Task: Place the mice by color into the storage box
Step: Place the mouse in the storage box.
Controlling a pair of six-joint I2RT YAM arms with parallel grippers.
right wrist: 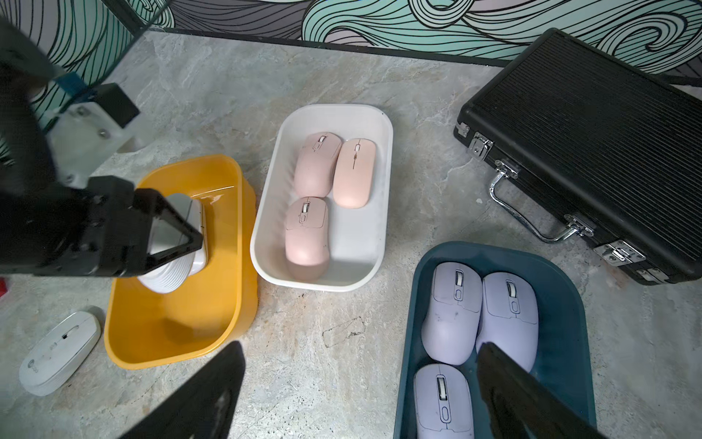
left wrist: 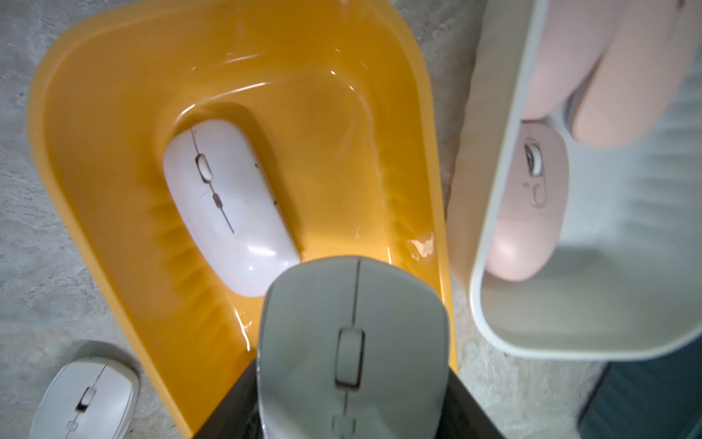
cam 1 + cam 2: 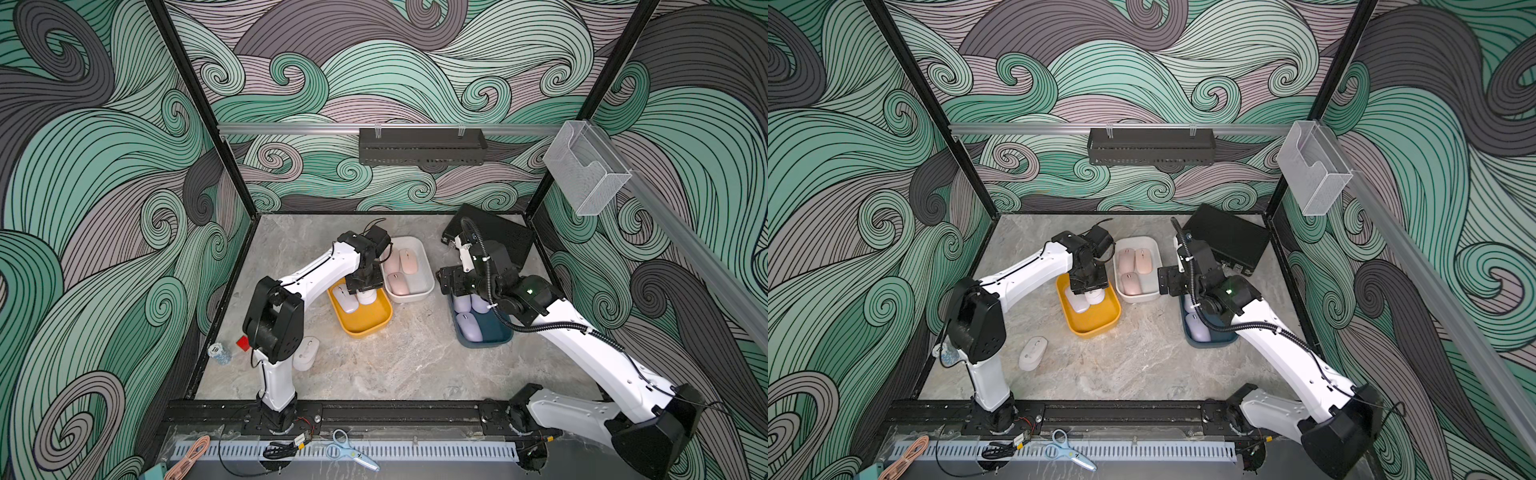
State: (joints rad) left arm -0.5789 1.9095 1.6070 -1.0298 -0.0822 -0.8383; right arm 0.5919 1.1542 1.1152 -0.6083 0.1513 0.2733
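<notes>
My left gripper will next go down toward the bare bottom showing (image 2: 321,171) next to the white mouse in the yellow storage box and let go of the off-white mouse there.
My left gripper (image 3: 365,287) is shut on an off-white mouse (image 2: 353,349), held just above the yellow storage box (image 3: 365,330). Another white mouse (image 2: 228,205) lies inside that box. A third off-white mouse (image 3: 305,353) rests on the table beside the left arm's base. The white box (image 3: 424,257) holds three pink mice (image 1: 317,167). The dark blue box (image 3: 486,341) holds three lavender mice (image 1: 452,311). My right gripper (image 1: 359,353) stands open and empty above the far end of the blue box, one finger over its mice.
A black case (image 3: 494,237) lies at the back right, close behind the right gripper. A stack of poker chips (image 3: 219,353) and a red block (image 3: 243,343) sit by the left arm's base. Scissors (image 3: 349,451) lie on the front rail.
</notes>
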